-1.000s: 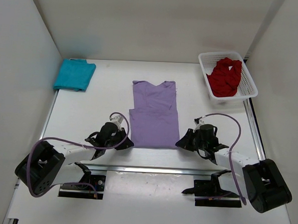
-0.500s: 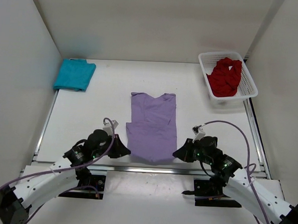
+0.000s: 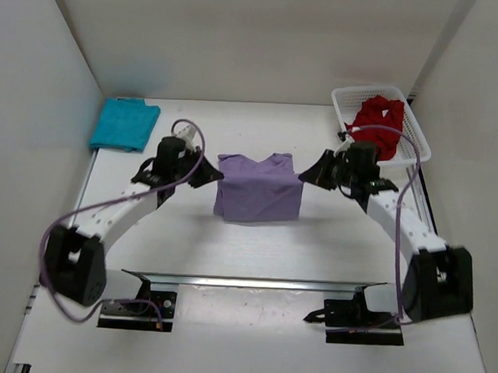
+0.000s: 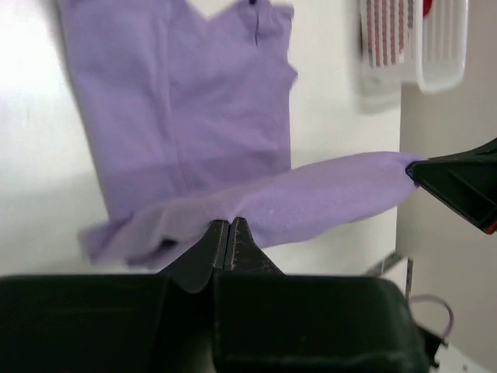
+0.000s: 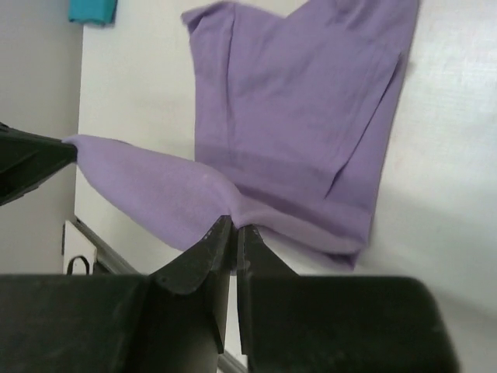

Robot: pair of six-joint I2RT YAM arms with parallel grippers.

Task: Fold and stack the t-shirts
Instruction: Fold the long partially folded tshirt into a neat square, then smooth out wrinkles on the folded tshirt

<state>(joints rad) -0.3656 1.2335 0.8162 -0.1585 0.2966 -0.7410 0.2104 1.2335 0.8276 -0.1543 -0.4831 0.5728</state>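
Note:
My right gripper next moves outward and down onto the lavender t-shirt's far corner nearest the basket and releases the t-shirt's hem, as its far edge still lies uncovered.
The lavender t-shirt (image 3: 258, 189) lies mid-table, its near hem lifted and carried back over its upper part. My left gripper (image 3: 214, 175) is shut on the hem's left corner and my right gripper (image 3: 306, 176) is shut on its right corner. In the left wrist view the left gripper (image 4: 228, 223) pinches the raised hem of the lavender t-shirt (image 4: 186, 116). In the right wrist view the right gripper (image 5: 233, 224) pinches the same hem of the lavender t-shirt (image 5: 303, 101). The teal t-shirt (image 3: 124, 123) lies folded at the back left. The red t-shirt (image 3: 376, 127) is bunched in the basket.
A white mesh basket (image 3: 416, 149) stands at the back right corner, close behind my right arm; it shows in the left wrist view too (image 4: 443, 47). White walls close in the table on three sides. A metal rail (image 3: 261, 281) runs along the near edge.
Both grippers have lifted the lavender shirt's near hem from the front edge and carried it back over the shirt, so the shirt now looks half as long. Both arms reach far forward.

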